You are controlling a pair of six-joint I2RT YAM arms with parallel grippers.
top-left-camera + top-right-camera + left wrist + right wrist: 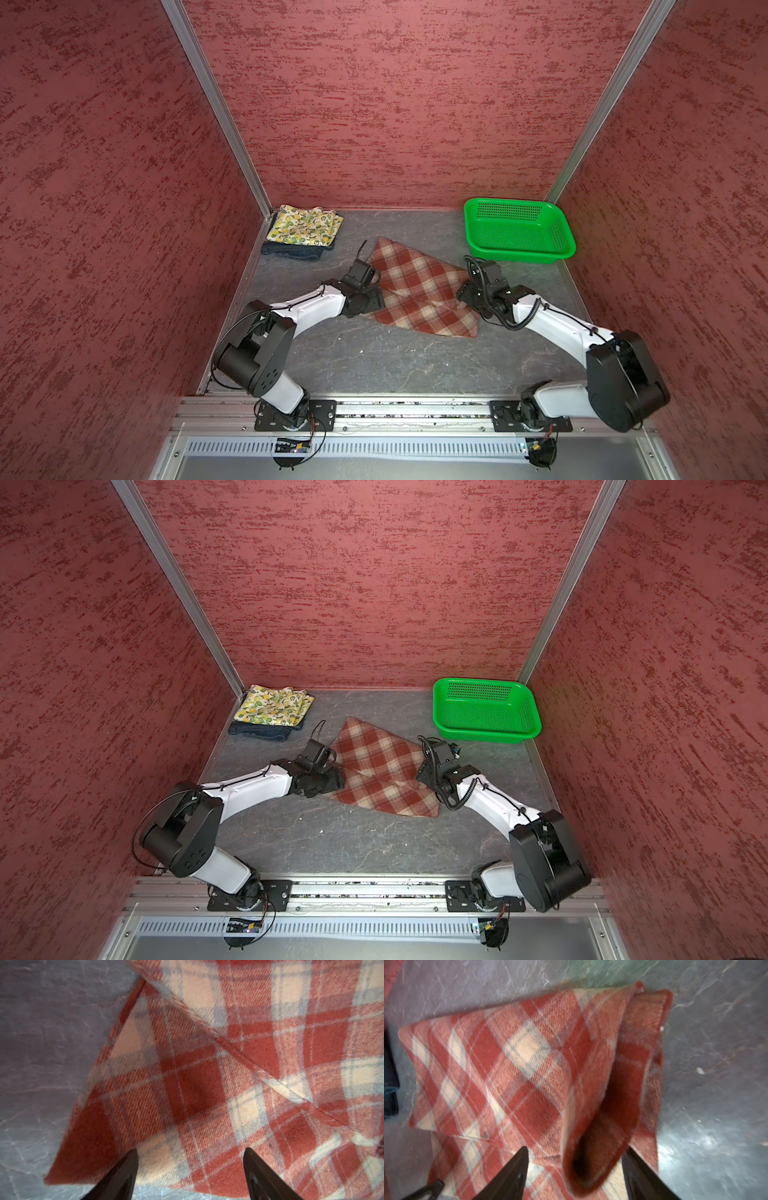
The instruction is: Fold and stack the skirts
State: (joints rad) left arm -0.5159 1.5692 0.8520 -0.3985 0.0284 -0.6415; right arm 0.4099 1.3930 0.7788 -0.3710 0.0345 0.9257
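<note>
The upper layer's side corner (144, 968) lies outward of the open fingers, so I will move my left gripper outward along the plaid skirt's side edge and close there.
The rust-red and cream plaid skirt (419, 291) (382, 771) lies partly folded mid-table, one corner pointing away. My left gripper (376, 297) (191, 1152) is open at its left edge, fingers low over the plaid skirt (207, 1084), with nothing pinched. My right gripper (463, 293) (576, 1150) is open at the right corner. A raised loop of the plaid skirt (519, 1074) stands between its fingers without being squeezed. In both top views the lemon-print skirt (305, 224) (274, 706) rests folded on the folded denim skirt (291, 251) (257, 731) in the back left corner.
A green perforated basket (521, 254) (486, 733) stands with nothing in it at the back right, close behind the right wrist. Red textured walls close in the grey marbled table (374, 361) on three sides. Both arm bases sit on the rail at the front edge.
</note>
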